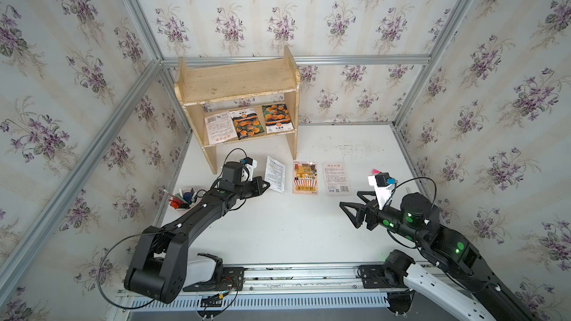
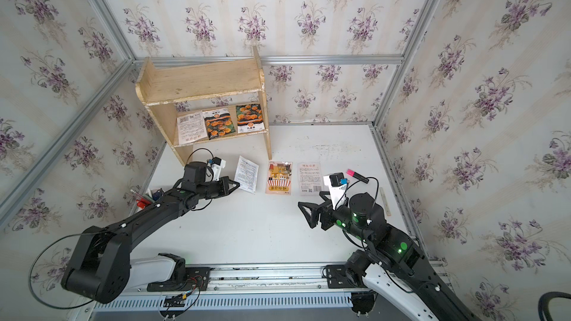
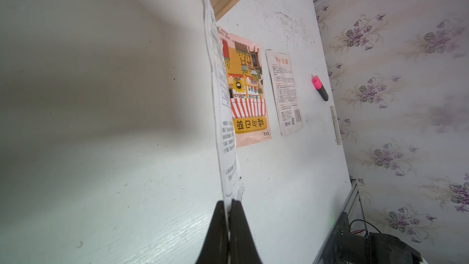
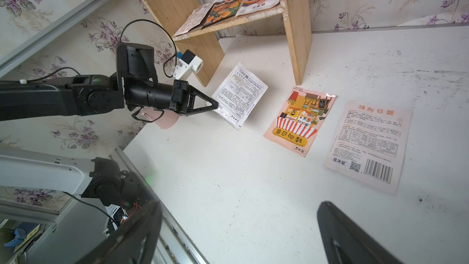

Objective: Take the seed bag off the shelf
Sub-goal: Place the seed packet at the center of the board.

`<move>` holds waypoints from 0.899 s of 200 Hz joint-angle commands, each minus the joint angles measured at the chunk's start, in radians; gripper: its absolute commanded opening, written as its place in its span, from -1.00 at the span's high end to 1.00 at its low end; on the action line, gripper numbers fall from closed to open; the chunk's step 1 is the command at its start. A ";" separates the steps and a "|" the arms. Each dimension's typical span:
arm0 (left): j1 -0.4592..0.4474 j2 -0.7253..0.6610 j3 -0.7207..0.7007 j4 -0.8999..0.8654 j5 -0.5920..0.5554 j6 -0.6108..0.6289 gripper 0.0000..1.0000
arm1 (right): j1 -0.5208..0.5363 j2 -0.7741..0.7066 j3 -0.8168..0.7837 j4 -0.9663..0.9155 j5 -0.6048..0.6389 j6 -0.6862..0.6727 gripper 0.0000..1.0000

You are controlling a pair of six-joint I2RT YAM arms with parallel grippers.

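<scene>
My left gripper lowers the white printed seed bag (image 1: 275,174) onto bare tabletop beside the pink illustrated one next and releases its corner, as it hangs tilted.
The shelf (image 1: 238,84) of pale wood stands at the back left of the table. Three seed bags lie on its lower board: a white one (image 1: 217,127) and two with orange flowers (image 1: 246,123) (image 1: 277,118). In front of the shelf, my left gripper (image 1: 268,185) is shut on the corner of a white printed seed bag (image 1: 275,174). That bag hangs tilted just above the table, as the right wrist view shows (image 4: 239,95). In the left wrist view the bag (image 3: 220,97) runs edge-on out of the closed gripper (image 3: 230,201). My right gripper (image 1: 349,199) hovers open and empty at the right.
Two more bags lie flat on the table: a pink illustrated one (image 1: 305,177) and a pale one, printed side up (image 1: 336,178). A pink highlighter (image 2: 357,176) and a ruler (image 2: 384,200) lie near the right wall. A cup of pens (image 1: 183,200) stands at the left edge.
</scene>
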 commanded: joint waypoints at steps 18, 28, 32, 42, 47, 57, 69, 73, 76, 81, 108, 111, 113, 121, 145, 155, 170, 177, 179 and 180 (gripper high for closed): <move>0.000 0.107 0.030 0.102 -0.053 0.034 1.00 | 0.001 0.000 0.005 -0.001 0.022 -0.001 -1.00; 0.000 0.137 0.041 0.107 -0.059 0.037 1.00 | 0.001 0.001 0.005 -0.003 0.023 -0.001 -1.00; 0.000 0.148 0.046 0.104 -0.066 0.037 1.00 | 0.001 0.001 0.004 -0.003 0.023 -0.002 -1.00; -0.001 0.176 0.055 0.111 -0.077 0.041 1.00 | 0.001 0.002 0.006 -0.003 0.023 -0.001 -1.00; -0.001 0.191 0.061 0.111 -0.081 0.041 1.00 | 0.001 0.003 0.007 -0.004 0.022 -0.003 -1.00; 0.000 0.218 0.070 0.117 -0.088 0.038 1.00 | 0.001 0.007 0.011 -0.007 0.022 -0.004 -1.00; -0.002 0.249 0.078 0.124 -0.098 0.035 1.00 | 0.001 0.006 0.016 -0.010 0.023 -0.006 -1.00; -0.001 0.259 0.079 0.130 -0.101 0.034 1.00 | 0.001 0.006 0.015 -0.009 0.025 -0.007 -1.00; -0.002 0.265 0.081 0.134 -0.100 0.033 1.00 | 0.001 0.006 0.018 -0.010 0.026 -0.007 -1.00; -0.002 0.278 0.084 0.136 -0.104 0.034 1.00 | 0.001 0.005 0.018 -0.011 0.027 -0.008 -1.00; -0.002 0.335 0.107 0.139 -0.120 0.036 1.00 | 0.001 0.007 0.023 -0.020 0.031 -0.013 -1.00; -0.002 0.342 0.111 0.139 -0.121 0.038 1.00 | 0.001 0.007 0.022 -0.020 0.030 -0.014 -1.00; -0.002 0.345 0.113 0.139 -0.120 0.039 1.00 | 0.001 0.007 0.022 -0.020 0.030 -0.013 -1.00; -0.002 0.361 0.121 0.135 -0.126 0.040 1.00 | 0.001 0.007 0.022 -0.020 0.030 -0.013 -1.00; -0.002 0.396 0.135 0.143 -0.143 0.044 1.00 | 0.001 0.006 0.022 -0.021 0.029 -0.015 -1.00; -0.002 0.409 0.143 0.141 -0.148 0.044 1.00 | 0.001 0.004 0.020 -0.021 0.029 -0.017 -1.00; -0.004 0.422 0.150 0.137 -0.152 0.035 1.00 | 0.001 0.002 0.021 -0.024 0.030 -0.016 -1.00; -0.003 0.421 0.149 0.136 -0.166 0.032 0.95 | 0.001 0.001 0.022 -0.026 0.031 -0.016 -1.00; -0.004 0.420 0.147 0.136 -0.170 0.031 0.94 | 0.001 0.000 0.023 -0.027 0.031 -0.016 -1.00; -0.004 0.419 0.147 0.136 -0.171 0.031 0.93 | 0.001 0.000 0.023 -0.027 0.031 -0.016 -1.00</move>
